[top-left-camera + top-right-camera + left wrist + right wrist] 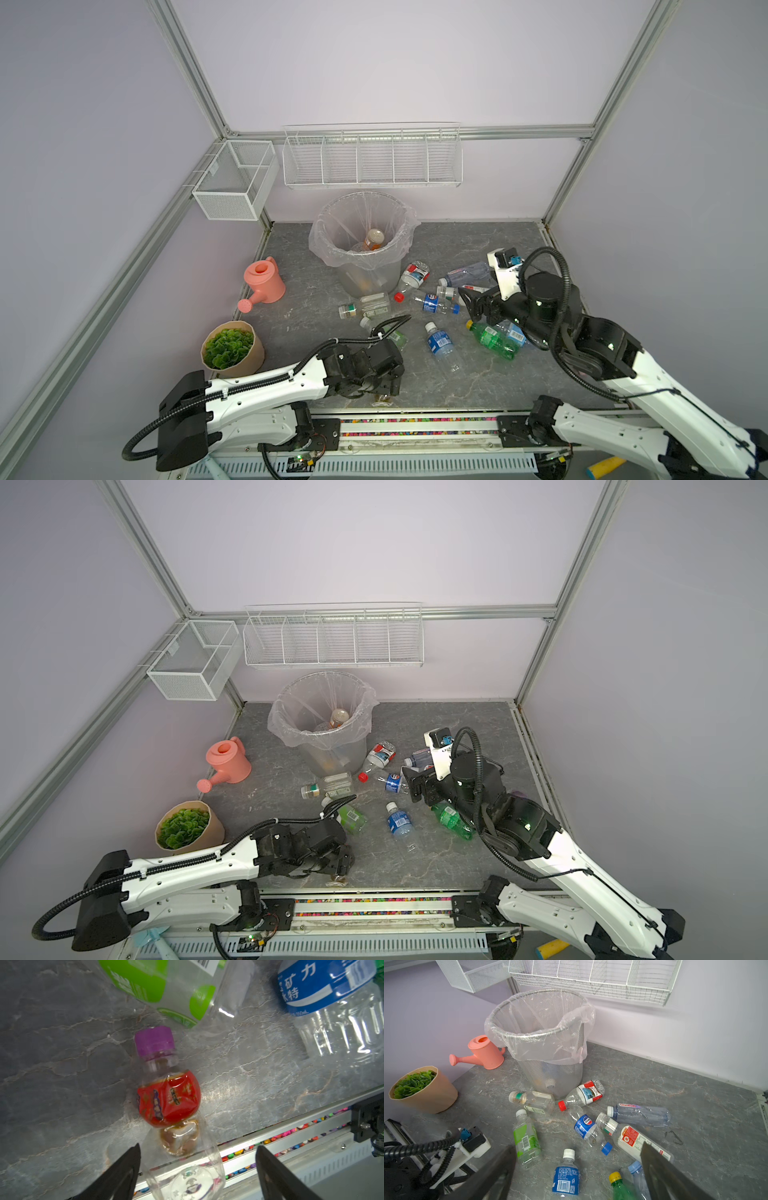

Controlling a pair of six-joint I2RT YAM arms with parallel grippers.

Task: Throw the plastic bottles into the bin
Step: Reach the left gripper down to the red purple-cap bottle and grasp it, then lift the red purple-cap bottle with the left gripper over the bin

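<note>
The bottle's clear body is already between my open fingers, so I will lower my left gripper onto that clear part (384, 397) (180, 1144) next to the red label and close it.
The bin (328, 253) stands at the back of the table, lined with a clear bag, and an orange-labelled bottle (373, 240) lies inside it. Several plastic bottles lie in front of it, among them a blue-labelled one (440, 343) and a green one (492, 338). My left gripper (197, 1159) is open at the table's front edge. The clear base of a red-labelled, purple-capped bottle (168, 1099) lies between its fingers, untouched. My right gripper (471, 305) hovers open over the bottles at the right; in its wrist view the blue-labelled bottle (566, 1176) lies below the jaws.
A pink watering can (264, 282) and a beige plant pot (232, 351) stand on the left. White wire baskets (374, 160) hang on the back wall above the bin. A metal rail (291, 1126) runs along the front edge just in front of the left gripper.
</note>
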